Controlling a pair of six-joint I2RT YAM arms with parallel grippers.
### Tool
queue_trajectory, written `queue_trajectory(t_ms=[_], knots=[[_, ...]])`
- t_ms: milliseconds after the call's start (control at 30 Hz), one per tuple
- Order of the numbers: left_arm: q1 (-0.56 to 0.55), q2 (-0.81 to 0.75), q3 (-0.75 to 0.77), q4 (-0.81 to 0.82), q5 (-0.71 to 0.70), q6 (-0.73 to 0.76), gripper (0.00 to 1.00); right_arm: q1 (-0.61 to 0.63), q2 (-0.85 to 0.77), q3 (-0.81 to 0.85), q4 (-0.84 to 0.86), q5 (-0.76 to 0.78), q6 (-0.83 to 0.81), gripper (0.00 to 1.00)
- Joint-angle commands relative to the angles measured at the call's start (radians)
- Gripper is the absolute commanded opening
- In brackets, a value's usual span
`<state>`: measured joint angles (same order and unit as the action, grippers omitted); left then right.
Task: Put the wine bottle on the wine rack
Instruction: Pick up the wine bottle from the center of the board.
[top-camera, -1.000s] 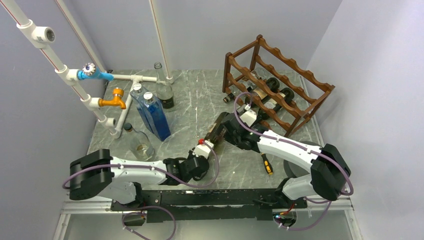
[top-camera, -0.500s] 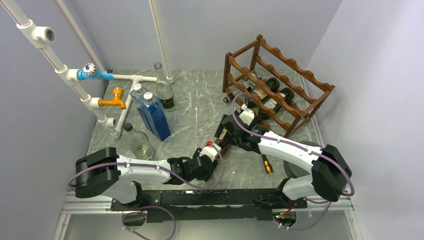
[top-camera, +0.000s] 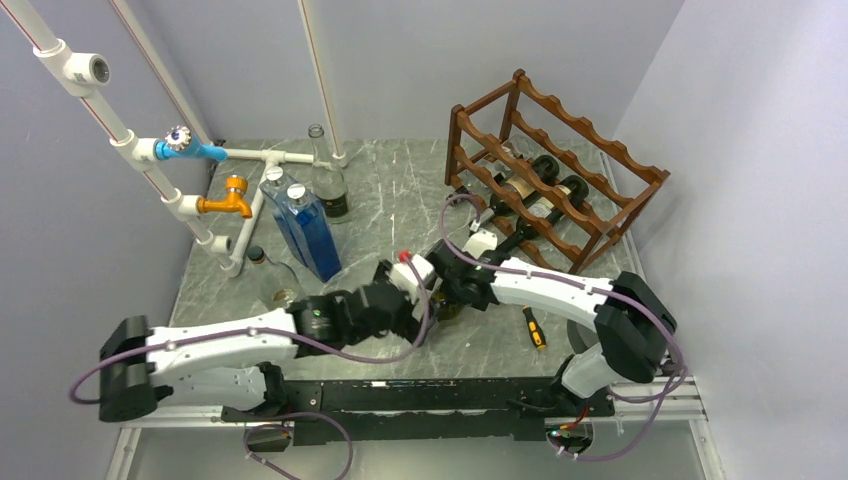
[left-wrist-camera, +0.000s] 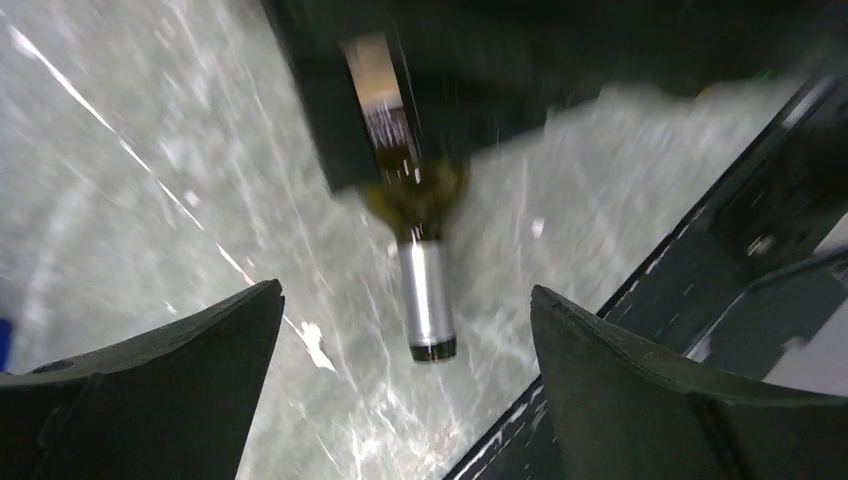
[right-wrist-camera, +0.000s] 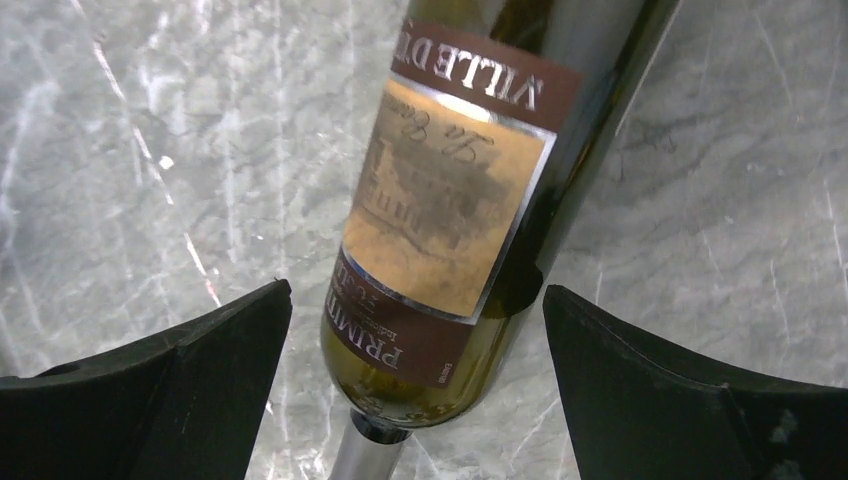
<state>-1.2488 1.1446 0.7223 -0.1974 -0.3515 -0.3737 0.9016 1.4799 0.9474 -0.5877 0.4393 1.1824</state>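
Note:
The right gripper moves down next, turning in line with the wine bottle that lies slantwise between its fingers, then closes around the label (right-wrist-camera: 437, 222).
The wine bottle (right-wrist-camera: 455, 200) lies on the marble table (right-wrist-camera: 150, 150); it is green glass with a tan and maroon label and a silver-capped neck (left-wrist-camera: 427, 300). My right gripper (right-wrist-camera: 416, 288) is open and straddles the bottle's shoulder, with a gap on each side. My left gripper (left-wrist-camera: 405, 288) is open too, and the neck's tip points at it from below its fingertips. From above, both wrists cover most of the bottle (top-camera: 442, 303). The wine rack (top-camera: 590, 205), dark reddish-brown with wavy rails, stands at the back right.
Two dark bottles (top-camera: 530, 190) lie in the rack's lower tier. Two blue bottles (top-camera: 305, 230) and clear glass bottles (top-camera: 327, 185) stand at the back left beside white pipes with an orange tap (top-camera: 232, 197). A screwdriver (top-camera: 533, 328) lies by the right arm.
My left gripper has gone from shut to open, and its arm has risen away from the bottle's neck. My right gripper has drawn slightly nearer.

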Motion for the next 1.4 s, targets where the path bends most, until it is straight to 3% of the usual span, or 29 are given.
queue_trajectory(t_ms=[0, 167, 367, 467, 700, 867, 1000, 1200, 1367], knots=[[0.083, -0.149, 0.187, -0.159, 0.032, 0.099, 0.99, 0.034, 0.048, 0.049, -0.139, 0.094, 0.176, 1.0], [0.184, -0.232, 0.404, -0.276, 0.063, 0.207, 0.99, 0.025, 0.08, 0.034, -0.099, 0.14, 0.212, 0.99], [0.201, -0.244, 0.602, -0.295, -0.023, 0.348, 0.99, 0.003, 0.145, 0.032, -0.086, 0.159, 0.24, 0.97], [0.202, -0.272, 0.582, -0.222, -0.093, 0.42, 0.99, 0.002, 0.165, 0.021, -0.086, 0.175, 0.265, 0.95], [0.221, -0.379, 0.369, -0.08, -0.158, 0.455, 1.0, 0.002, 0.162, -0.024, -0.058, 0.217, 0.302, 0.89], [0.221, -0.392, 0.325, -0.072, -0.189, 0.477, 1.0, 0.002, 0.125, -0.042, -0.057, 0.225, 0.345, 0.67], [0.221, -0.386, 0.313, -0.075, -0.188, 0.487, 0.99, 0.002, 0.117, 0.014, -0.119, 0.236, 0.397, 0.31], [0.221, -0.37, 0.311, -0.083, -0.202, 0.494, 0.99, 0.007, 0.143, 0.108, -0.251, 0.233, 0.449, 0.0], [0.221, -0.374, 0.303, -0.073, -0.201, 0.493, 0.99, 0.024, 0.113, 0.108, -0.303, 0.26, 0.488, 0.0]])
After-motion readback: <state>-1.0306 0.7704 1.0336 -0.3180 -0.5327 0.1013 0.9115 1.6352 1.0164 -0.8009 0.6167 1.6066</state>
